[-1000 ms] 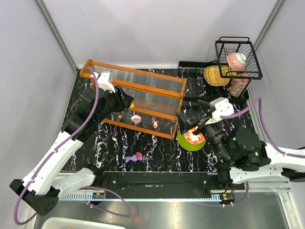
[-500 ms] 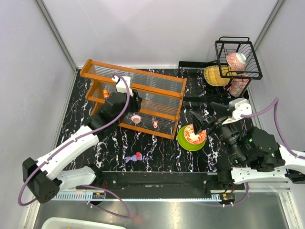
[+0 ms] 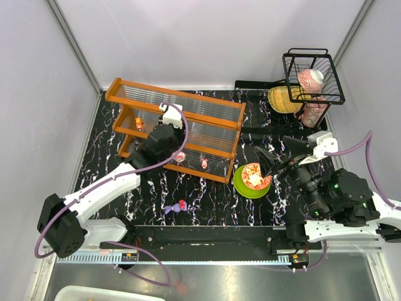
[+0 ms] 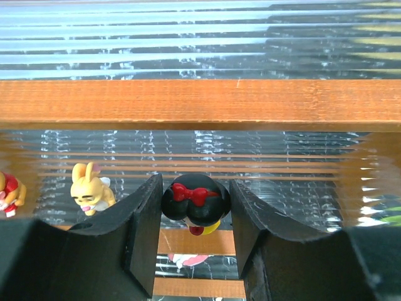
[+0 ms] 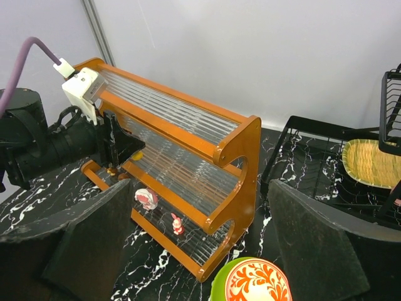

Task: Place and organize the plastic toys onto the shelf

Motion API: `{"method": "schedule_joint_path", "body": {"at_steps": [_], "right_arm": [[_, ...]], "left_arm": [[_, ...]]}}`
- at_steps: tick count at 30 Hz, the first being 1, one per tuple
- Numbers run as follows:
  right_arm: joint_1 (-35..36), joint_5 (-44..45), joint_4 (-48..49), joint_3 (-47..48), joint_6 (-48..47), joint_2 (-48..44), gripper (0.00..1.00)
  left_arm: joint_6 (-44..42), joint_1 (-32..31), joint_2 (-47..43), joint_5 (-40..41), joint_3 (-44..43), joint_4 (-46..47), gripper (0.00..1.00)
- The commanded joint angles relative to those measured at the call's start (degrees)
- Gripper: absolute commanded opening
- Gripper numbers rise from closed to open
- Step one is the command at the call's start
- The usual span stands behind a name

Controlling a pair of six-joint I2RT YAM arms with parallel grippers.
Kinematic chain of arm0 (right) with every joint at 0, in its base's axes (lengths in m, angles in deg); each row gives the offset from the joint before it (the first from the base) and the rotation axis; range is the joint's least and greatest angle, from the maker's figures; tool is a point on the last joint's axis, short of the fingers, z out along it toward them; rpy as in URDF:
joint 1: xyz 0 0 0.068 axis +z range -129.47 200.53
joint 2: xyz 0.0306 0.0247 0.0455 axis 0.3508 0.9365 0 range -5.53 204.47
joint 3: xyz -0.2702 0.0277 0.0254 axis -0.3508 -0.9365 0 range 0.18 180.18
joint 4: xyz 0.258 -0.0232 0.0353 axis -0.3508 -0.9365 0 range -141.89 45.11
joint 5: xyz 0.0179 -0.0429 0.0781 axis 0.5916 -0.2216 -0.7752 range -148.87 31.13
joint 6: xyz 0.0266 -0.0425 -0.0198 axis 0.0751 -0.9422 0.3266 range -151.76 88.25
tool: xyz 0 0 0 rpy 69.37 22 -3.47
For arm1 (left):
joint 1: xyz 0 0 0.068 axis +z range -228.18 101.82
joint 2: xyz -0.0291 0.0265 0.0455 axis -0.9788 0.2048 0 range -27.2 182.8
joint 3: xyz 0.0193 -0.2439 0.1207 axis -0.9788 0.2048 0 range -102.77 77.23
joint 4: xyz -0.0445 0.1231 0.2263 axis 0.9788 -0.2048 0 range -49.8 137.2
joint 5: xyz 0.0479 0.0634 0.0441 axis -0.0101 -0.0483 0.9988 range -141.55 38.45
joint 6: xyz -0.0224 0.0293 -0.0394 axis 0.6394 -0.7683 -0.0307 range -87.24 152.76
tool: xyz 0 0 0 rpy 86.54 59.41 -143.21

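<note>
The left gripper eases outward over the shelf's front bar next, lowers and releases, since the shelf's middle level (image 3: pixel 191 134) below is empty beside the yellow rabbit.
My left gripper (image 4: pixel 193 210) is shut on a tiny figurine with a black head, a red bow and a yellow body (image 4: pixel 194 202), held at the front of the orange-framed shelf (image 4: pixel 200 103), level with its middle tier. In the top view the left gripper (image 3: pixel 170 130) is at the shelf's (image 3: pixel 207 106) middle. A yellow rabbit (image 4: pixel 89 188) and an orange figurine (image 4: pixel 7 193) stand to its left. A pink-white toy (image 3: pixel 180 155) and a pink rabbit (image 3: pixel 204 163) stand on the bottom tier. A purple toy (image 3: pixel 169 208) and a red toy (image 3: pixel 182 204) lie on the table. My right gripper (image 3: pixel 266 164) is open and empty.
A green plate (image 3: pixel 241 187) with a red-patterned bowl (image 3: pixel 254 175) sits right of the shelf, under my right gripper (image 5: pixel 203 213). A black wire basket (image 3: pixel 313 75) with a pink patterned bowl, a yellow woven dish (image 3: pixel 282 99) and a black rack stand at the back right.
My left arm has swung to the right along the shelf front with the figurine in it. My right gripper has drawn back to the right, away from the shelf.
</note>
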Motion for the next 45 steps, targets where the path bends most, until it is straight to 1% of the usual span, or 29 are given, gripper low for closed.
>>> {"method": "schedule_joint_path", "body": {"at_steps": [1,5,9,10,26,38,45], "right_arm": [[0.00,1.40,-0.38,-0.26,0.80,-0.48,0.93],[0.00,1.40,-0.56,-0.52,0.98,-1.01,0.93],[0.00,1.58,-0.56,-0.61,0.89,-1.27,0.94],[0.09,1.49,-0.65,-0.61,0.80,-1.27,0.94],[0.00,1.49,-0.74,-0.26,0.45,-0.22,0.95],[-0.09,1.40,-0.74,-0.17,0.19,0.92,0.96],[0.00,1.49,-0.74,-0.08,0.36,1.01,0.96]], "left_arm": [[-4.26,-0.16,1.49,0.70,0.88,9.42,0.00],[-6.19,-0.16,2.63,0.43,1.15,11.53,0.00],[-6.28,-0.25,3.69,0.70,0.79,10.92,0.00],[-7.50,-0.25,3.86,0.70,0.97,10.92,0.00],[-9.27,-0.07,7.29,0.44,2.02,13.20,0.00],[-9.53,1.86,7.12,-1.76,4.57,15.57,0.00],[-10.50,2.56,7.91,-2.46,4.40,16.10,0.00]]}}
